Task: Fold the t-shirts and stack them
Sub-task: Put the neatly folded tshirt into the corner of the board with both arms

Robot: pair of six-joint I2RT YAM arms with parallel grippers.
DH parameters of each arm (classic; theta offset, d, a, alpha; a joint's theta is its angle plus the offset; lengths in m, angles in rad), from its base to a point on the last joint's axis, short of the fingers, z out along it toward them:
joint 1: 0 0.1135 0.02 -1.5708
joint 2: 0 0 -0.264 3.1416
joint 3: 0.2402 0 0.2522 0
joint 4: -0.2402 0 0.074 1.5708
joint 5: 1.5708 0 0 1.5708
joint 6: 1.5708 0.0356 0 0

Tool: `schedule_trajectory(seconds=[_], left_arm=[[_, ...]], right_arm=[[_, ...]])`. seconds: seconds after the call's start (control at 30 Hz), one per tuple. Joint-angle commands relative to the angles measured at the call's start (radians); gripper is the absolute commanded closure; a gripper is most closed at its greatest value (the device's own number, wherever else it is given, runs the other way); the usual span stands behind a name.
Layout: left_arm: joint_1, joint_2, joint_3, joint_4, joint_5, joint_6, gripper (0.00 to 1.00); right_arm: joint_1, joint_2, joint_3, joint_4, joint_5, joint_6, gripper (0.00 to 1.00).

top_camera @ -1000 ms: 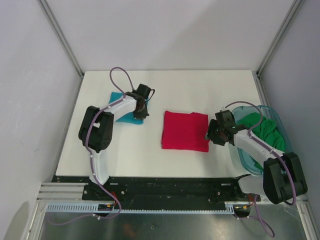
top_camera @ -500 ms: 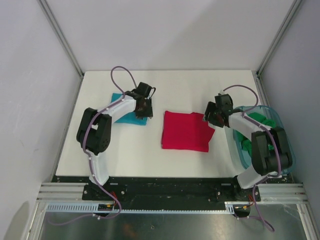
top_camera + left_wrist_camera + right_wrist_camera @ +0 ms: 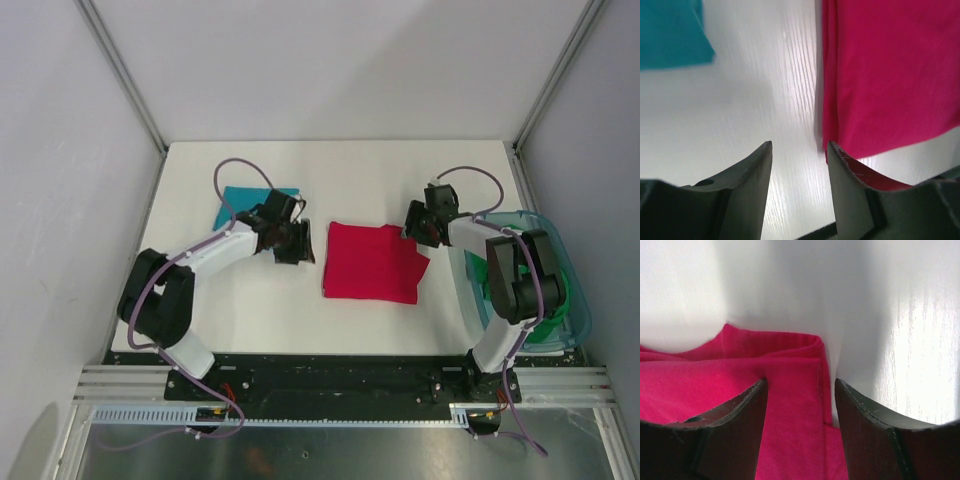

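Observation:
The left gripper moves back, down and to the right in the top view onto the red shirt's near corner next, since its fingers have only bare table between them.
A folded crimson-red t-shirt [image 3: 368, 262] lies mid-table. A folded teal-blue t-shirt [image 3: 248, 199] lies flat at the back left. A bright green t-shirt [image 3: 555, 315] is bunched in the tub, partly hidden by the right arm. My left gripper [image 3: 300, 243] hovers open just left of the red shirt's left edge [image 3: 890, 75], with only bare table between its fingers; the teal shirt's corner [image 3: 670, 30] shows behind. My right gripper [image 3: 412, 225] is open at the red shirt's far right corner [image 3: 740, 370], its fingers straddling the folded edge.
A see-through blue-green plastic tub [image 3: 545, 222] stands at the table's right edge, under the right arm. White walls and metal posts close in the back and sides of the white table [image 3: 390, 170].
My left gripper opened, let go of the teal shirt and moved right toward the red shirt. My right gripper moved from the red shirt's right edge up to its far right corner.

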Motion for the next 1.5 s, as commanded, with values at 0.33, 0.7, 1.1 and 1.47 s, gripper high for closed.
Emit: schedule_trajectory(seconds=[0.33, 0.7, 1.1, 1.47], left_arm=[[-0.112, -0.008, -0.197, 0.236, 0.133, -0.187, 0.46], [-0.159, 0.023, -0.221, 0.259, 0.111, -0.240, 0.46], [-0.215, 0.074, -0.197, 0.261, -0.045, -0.322, 0.59], [-0.228, 0.005, -0.172, 0.256, -0.093, -0.342, 0.99]], right_arm=[[0.042, 0.093, 0.028, 0.018, 0.029, -0.005, 0.50], [0.047, 0.095, 0.028, -0.003, 0.070, 0.002, 0.55], [0.060, 0.103, 0.029, -0.001, 0.074, 0.024, 0.60], [0.086, -0.003, 0.040, -0.046, 0.097, 0.054, 0.98]])
